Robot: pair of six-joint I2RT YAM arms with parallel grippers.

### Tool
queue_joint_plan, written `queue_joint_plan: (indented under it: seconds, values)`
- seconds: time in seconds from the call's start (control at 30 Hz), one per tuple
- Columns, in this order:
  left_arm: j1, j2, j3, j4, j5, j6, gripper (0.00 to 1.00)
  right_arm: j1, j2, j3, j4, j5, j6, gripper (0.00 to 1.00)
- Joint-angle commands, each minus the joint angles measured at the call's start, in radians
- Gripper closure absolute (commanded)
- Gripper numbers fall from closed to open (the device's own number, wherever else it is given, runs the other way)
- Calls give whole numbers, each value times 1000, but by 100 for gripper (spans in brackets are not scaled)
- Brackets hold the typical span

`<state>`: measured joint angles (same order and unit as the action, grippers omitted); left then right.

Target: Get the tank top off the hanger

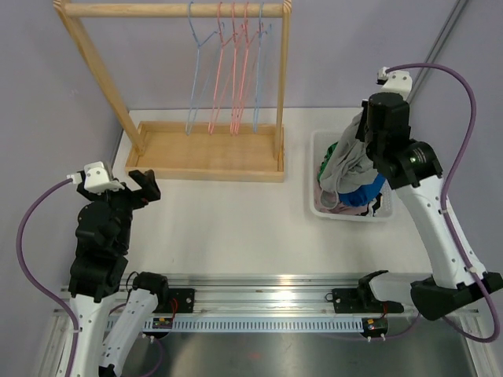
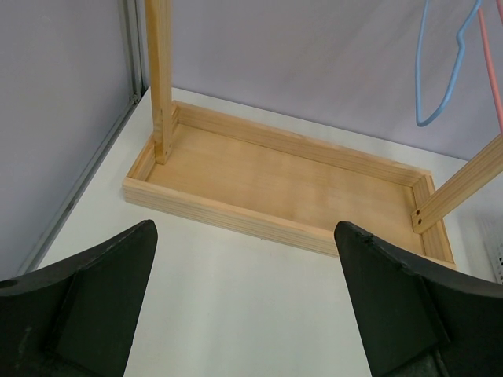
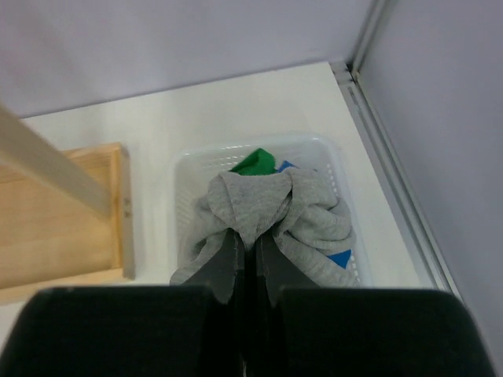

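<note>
The white basket is below my right gripper, so I will lower the bunched grey tank top into it next and let go of the fabric.
A grey tank top (image 1: 346, 163) hangs bunched from my right gripper (image 1: 360, 135), which is shut on it above the white basket (image 1: 316, 206). In the right wrist view the grey tank top (image 3: 259, 208) drapes over the closed fingertips, and my right gripper (image 3: 251, 243) pinches its fabric. Several bare wire hangers (image 1: 228, 71), blue and pink, hang on the wooden rack's rail (image 1: 173, 9). My left gripper (image 1: 144, 187) is open and empty near the rack's front left corner; in the left wrist view my left gripper (image 2: 245, 267) hovers over bare table.
The wooden rack's base tray (image 1: 208, 153) stands at the back centre and also shows in the left wrist view (image 2: 275, 188). The basket (image 3: 185, 169) holds green (image 3: 255, 161) and blue clothes. A wall edge runs along the right.
</note>
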<state>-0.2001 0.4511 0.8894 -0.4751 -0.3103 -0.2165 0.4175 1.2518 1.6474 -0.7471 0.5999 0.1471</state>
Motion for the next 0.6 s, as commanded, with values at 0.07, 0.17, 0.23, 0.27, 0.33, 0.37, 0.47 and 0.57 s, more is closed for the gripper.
queue_joint_plan:
  seconds: [0.07, 0.17, 0.23, 0.27, 0.33, 0.37, 0.47, 0.57]
  values:
    - [-5, -14, -6, 64, -29, 14, 1, -215, 176, -54, 74, -308, 9, 100]
    - [-9, -20, -4, 59, -55, 22, 1, -304, 342, -64, 92, -463, 43, 100]
    - [-9, -29, -3, 56, -87, 25, 1, -333, 446, -93, 120, -494, 81, 100]
    - [-9, -38, -4, 53, -111, 26, 1, -335, 472, -141, 136, -505, 92, 100]
    - [-9, -43, -4, 53, -125, 26, 1, -338, 537, -192, 184, -511, 138, 100]
    - [-10, -40, -6, 55, -122, 25, 1, -345, 558, -228, 198, -528, 149, 99]
    - [-12, -28, -4, 55, -105, 25, 1, -349, 638, -261, 235, -580, 155, 94]
    - [-12, -29, -4, 53, -108, 25, 1, -348, 687, -251, 233, -650, 132, 91]
